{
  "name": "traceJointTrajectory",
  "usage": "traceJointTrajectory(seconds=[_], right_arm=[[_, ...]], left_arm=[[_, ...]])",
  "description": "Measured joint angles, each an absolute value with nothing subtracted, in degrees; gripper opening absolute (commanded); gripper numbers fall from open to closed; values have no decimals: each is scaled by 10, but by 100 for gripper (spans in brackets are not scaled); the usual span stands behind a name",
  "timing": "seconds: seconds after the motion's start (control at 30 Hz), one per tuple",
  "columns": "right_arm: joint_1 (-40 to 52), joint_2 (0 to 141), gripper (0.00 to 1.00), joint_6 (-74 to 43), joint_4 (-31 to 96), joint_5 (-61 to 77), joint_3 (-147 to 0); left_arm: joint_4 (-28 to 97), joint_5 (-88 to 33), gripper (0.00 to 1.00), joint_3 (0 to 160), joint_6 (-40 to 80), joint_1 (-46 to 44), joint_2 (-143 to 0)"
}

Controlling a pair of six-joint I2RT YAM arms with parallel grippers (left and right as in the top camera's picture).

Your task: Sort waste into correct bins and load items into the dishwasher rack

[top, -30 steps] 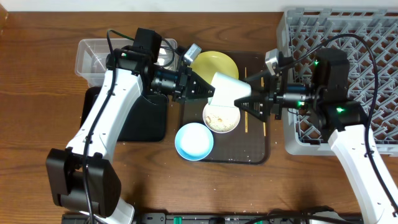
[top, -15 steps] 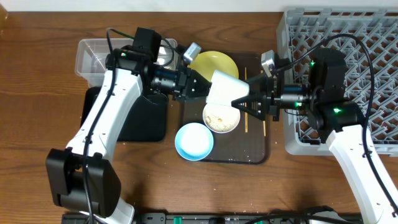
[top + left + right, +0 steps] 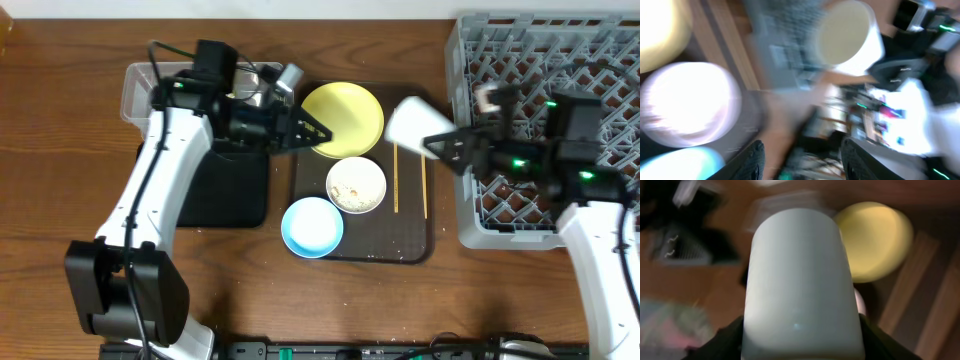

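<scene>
My right gripper holds the cup [image 3: 410, 120] and will next move it back over the rack's empty near corner [image 3: 496, 211] beside the tray, go down and let go of it, because that corner is below and back.
My right gripper [image 3: 437, 145] is shut on the small white cup [image 3: 410, 120], holding it in the air between the brown tray and the grey dishwasher rack [image 3: 540, 60]. In the right wrist view the cup [image 3: 802, 280] fills the space between the fingers. My left gripper [image 3: 322, 132] hangs open and empty over the left edge of the yellow plate [image 3: 348, 115]. The beige bowl [image 3: 356, 185] holds rice-like scraps. The light blue bowl [image 3: 312, 226] and two chopsticks [image 3: 396, 178] lie on the tray. The left wrist view is blurred, with the fingers [image 3: 752, 160] apart.
The dark brown serving tray [image 3: 410, 245] has crumbs near its front edge. The clear tub [image 3: 145, 90] stands at the back left, and the black tray [image 3: 225, 195] lies in front of it under my left arm.
The left gripper opened, let go of the cup and drew back to the left. The right gripper carried the cup right, toward the rack.
</scene>
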State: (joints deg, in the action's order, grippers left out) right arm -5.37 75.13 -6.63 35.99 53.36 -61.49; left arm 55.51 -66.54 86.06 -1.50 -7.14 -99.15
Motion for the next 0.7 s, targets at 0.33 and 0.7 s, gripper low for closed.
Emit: traceJointTrajectory(seconds=[0.33, 0.7], right_arm=[[-118, 736, 44, -84, 667, 245, -755], [-118, 752, 44, -88, 796, 56, -799]], left_arm=[[555, -470, 53, 861, -15, -56, -992], [559, -446, 53, 861, -15, -57, -992]])
